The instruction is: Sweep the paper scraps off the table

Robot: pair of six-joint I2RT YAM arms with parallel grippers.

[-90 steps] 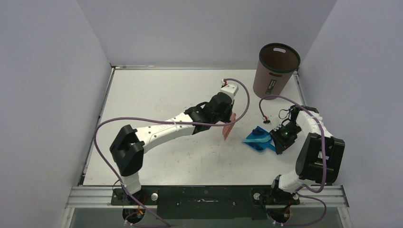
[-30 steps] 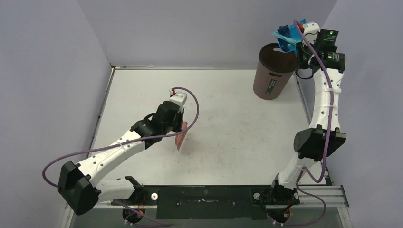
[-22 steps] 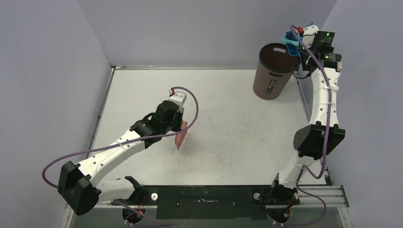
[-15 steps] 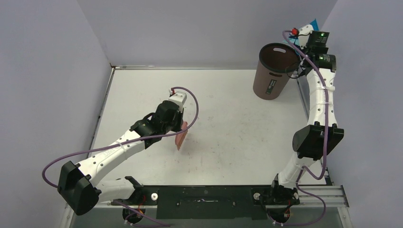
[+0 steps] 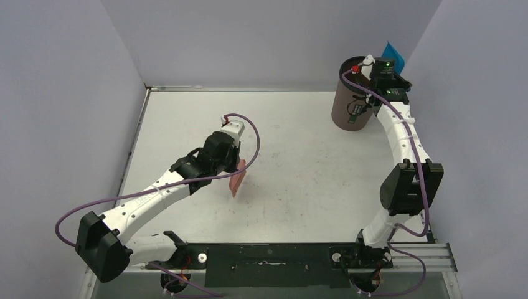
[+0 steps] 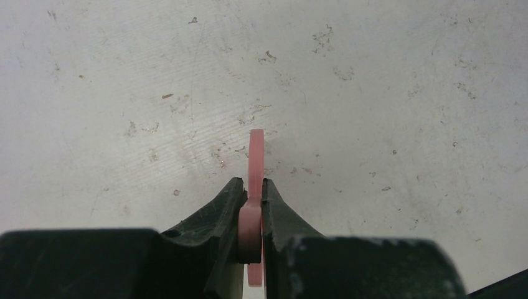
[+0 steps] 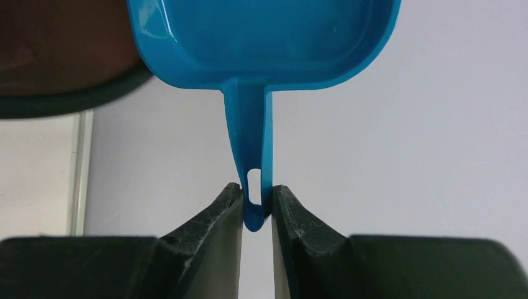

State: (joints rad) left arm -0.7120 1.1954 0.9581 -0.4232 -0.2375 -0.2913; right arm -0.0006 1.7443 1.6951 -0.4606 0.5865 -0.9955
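The robot will next turn its left gripper to tip the pink hand brush [image 5: 236, 179] flat and lower it to let go of the brush's handle, since the bare table is below the gripper's fingers.
No paper scraps show in any view. The white table [image 5: 299, 131] carries only faint scuffs. My left gripper [image 5: 234, 164] is shut on the handle of a pink hand brush [image 5: 236, 179], which hangs edge-on just over the table's middle. The left wrist view shows that handle [image 6: 256, 156] pinched between the jaws of the left gripper [image 6: 252, 190]. My right gripper [image 5: 387, 60] is held high at the back right, shut on the handle of a blue dustpan [image 5: 393, 51]. In the right wrist view the pan [image 7: 261, 37] looks empty, with the right gripper [image 7: 256, 200] on its handle end.
A tall brown bin [image 5: 356, 98] stands at the table's back right corner, just left of the raised dustpan; its dark rim [image 7: 68, 93] shows in the right wrist view. Grey-lilac walls close in three sides.
The right arm has swung the dustpan from low in front of the bin to behind and right of it, and the wrist has risen. The left arm and brush have stayed still over the last second.
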